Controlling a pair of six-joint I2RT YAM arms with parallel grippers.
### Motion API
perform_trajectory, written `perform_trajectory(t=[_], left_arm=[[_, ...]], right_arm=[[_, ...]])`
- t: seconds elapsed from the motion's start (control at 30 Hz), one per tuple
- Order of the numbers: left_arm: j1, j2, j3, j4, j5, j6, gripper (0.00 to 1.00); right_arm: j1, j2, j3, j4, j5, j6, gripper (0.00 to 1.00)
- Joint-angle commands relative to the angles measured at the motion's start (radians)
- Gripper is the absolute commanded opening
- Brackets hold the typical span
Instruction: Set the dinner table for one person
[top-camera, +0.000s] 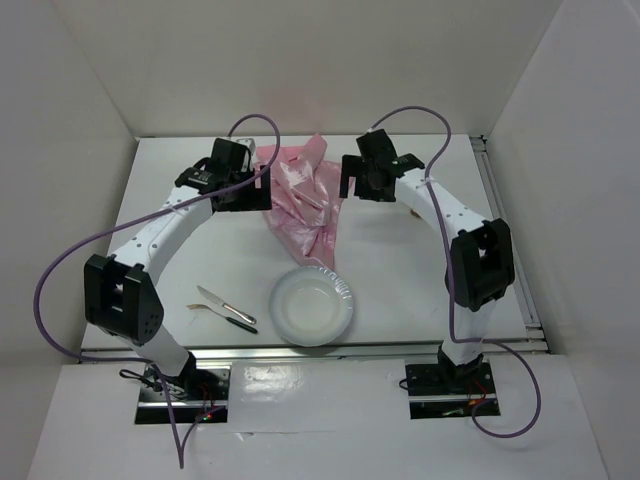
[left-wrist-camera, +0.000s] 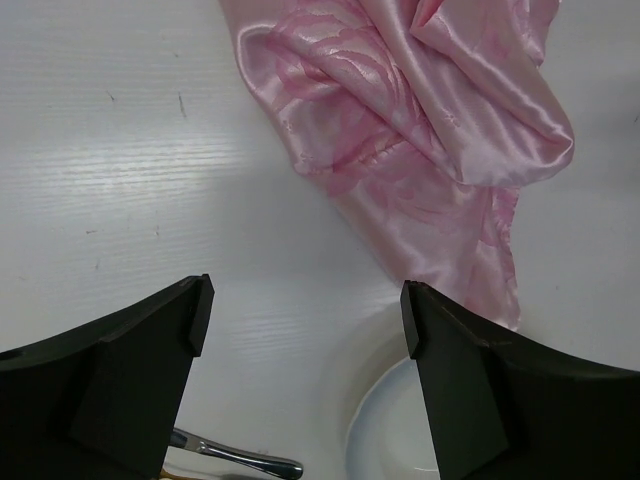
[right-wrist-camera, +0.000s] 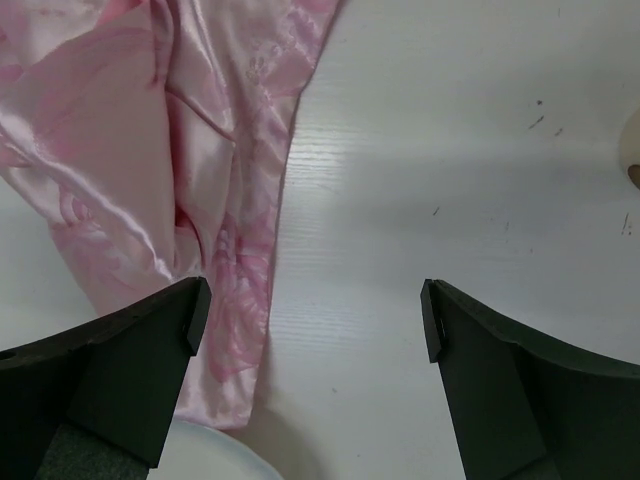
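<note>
Next, the left gripper moves down and to the right in the top view onto the cloth's raised fold. The fold lies below it on that side and bares an edge of the cloth.
The dinner table (top-camera: 420, 270) is a white surface with white walls. A crumpled shiny pink cloth (top-camera: 305, 195) lies at its middle back. A white plate (top-camera: 312, 305) sits near the front, just below the cloth's lower end. A knife (top-camera: 228, 306) with a dark handle lies left of the plate. My left gripper (top-camera: 248, 190) is open and empty above the table at the cloth's left edge. My right gripper (top-camera: 367, 188) is open and empty at the cloth's right edge. In the left wrist view my gripper (left-wrist-camera: 305, 310) hangs over bare table, with the cloth (left-wrist-camera: 420, 130), plate (left-wrist-camera: 400, 430) and knife (left-wrist-camera: 240, 460) in sight.
A small tan utensil (top-camera: 200, 305) lies beside the knife. In the right wrist view my gripper (right-wrist-camera: 312, 310) is over bare table, with the cloth (right-wrist-camera: 170, 150) on the left and the plate rim (right-wrist-camera: 205, 460) at the bottom. A metal rail (top-camera: 320, 350) runs along the front.
</note>
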Motion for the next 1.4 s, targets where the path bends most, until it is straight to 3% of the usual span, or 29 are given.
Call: perform_trajectory(t=[0.0, 0.2, 0.33, 0.5, 0.77, 0.97, 1.13, 1.37], left_arm=[[0.003, -0.007, 0.051, 0.005, 0.046, -0.016, 0.95], [-0.006, 0.012, 0.031, 0.028, 0.101, -0.034, 0.94], [-0.006, 0.053, 0.057, 0.037, 0.111, -0.070, 0.93], [-0.032, 0.192, 0.239, -0.035, 0.111, -0.106, 0.91], [-0.032, 0.393, 0.440, -0.073, 0.164, -0.316, 0.82], [-0.041, 0.493, 0.454, 0.000, 0.189, -0.450, 0.80], [-0.051, 0.584, 0.566, -0.012, 0.170, -0.472, 0.80], [-0.051, 0.671, 0.641, -0.012, 0.189, -0.490, 0.70]], right_arm=[[-0.005, -0.067, -0.033, 0.032, 0.028, 0.027, 1.00], [-0.005, -0.109, -0.083, 0.066, 0.017, 0.001, 1.00], [-0.005, -0.167, -0.115, 0.038, 0.095, 0.010, 1.00], [-0.014, -0.363, -0.276, 0.148, 0.074, -0.036, 0.92], [-0.024, -0.524, -0.378, 0.172, 0.059, -0.094, 0.92], [-0.033, -0.577, -0.378, 0.136, 0.037, -0.122, 0.92], [-0.033, -0.598, -0.378, 0.113, 0.046, -0.122, 0.92], [-0.033, -0.609, -0.387, 0.092, 0.003, -0.122, 0.92]])
